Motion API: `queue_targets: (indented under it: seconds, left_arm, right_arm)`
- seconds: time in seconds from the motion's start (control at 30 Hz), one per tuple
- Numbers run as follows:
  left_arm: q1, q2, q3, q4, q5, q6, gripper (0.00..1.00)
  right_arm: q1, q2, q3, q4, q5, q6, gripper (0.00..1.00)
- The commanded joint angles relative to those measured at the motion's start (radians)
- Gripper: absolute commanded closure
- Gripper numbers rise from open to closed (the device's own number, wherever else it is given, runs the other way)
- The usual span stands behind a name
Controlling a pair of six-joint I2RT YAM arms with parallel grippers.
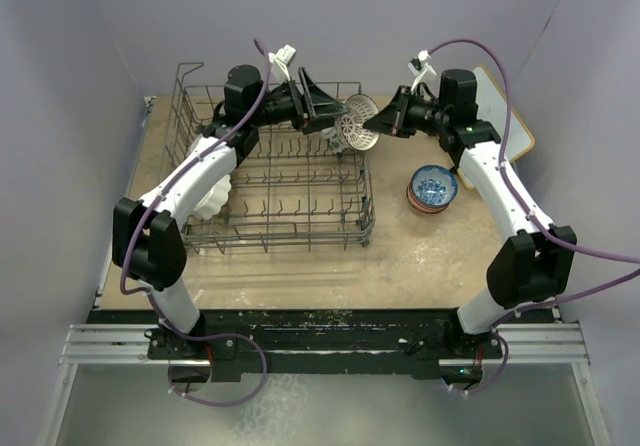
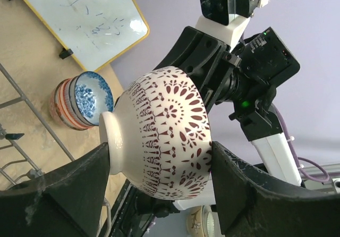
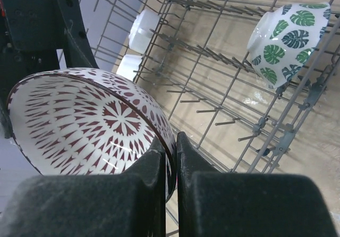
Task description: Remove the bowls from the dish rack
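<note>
The open blue-patterned bowl point(image 1: 434, 185) is below my right gripper and to its right in the top view. I will swing that way, lower the held bowl inside and let go.
A white bowl with a dark red pattern point(image 1: 357, 126) hangs in the air over the far right corner of the dish rack point(image 1: 275, 241). My left gripper point(image 1: 335, 118) is open beside it, its fingers spread wide point(image 2: 164, 125). My right gripper point(image 1: 380, 119) is shut on the same bowl's rim point(image 3: 90, 125), which passes between its fingers point(image 3: 188, 162). A green-leaf bowl point(image 3: 287, 35) leans in the rack point(image 3: 239, 88). White scalloped bowls point(image 1: 212, 198) sit at the rack's left end and also show in the right wrist view point(image 3: 141, 30).
A blue-patterned bowl point(image 1: 433, 183) is stacked on a red-orange one point(image 2: 62, 107) on the table right of the rack. A white tilted board point(image 1: 515, 116) stands at the far right. Purple walls close the back and sides.
</note>
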Motion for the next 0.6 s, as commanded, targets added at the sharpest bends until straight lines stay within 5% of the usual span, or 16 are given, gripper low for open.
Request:
queue_targets:
  seconds: [0.0,0.2,0.57]
  left_arm:
    - [-0.006,-0.016,0.018,0.092,0.052,0.016,0.49]
    - [-0.006,-0.023,0.047,-0.097,-0.033,0.129,0.0]
    - [0.008,-0.099,0.004,-0.404,-0.322,0.358,0.01]
  right_arm:
    - [0.005,-0.052,-0.004,-0.003,0.015,0.015,1.0]
    - [-0.001,-0.079,-0.003,-0.057,0.068,0.031,1.0]
    - [-0.214,-0.171,-0.1,-0.181,0.157,0.069,1.0]
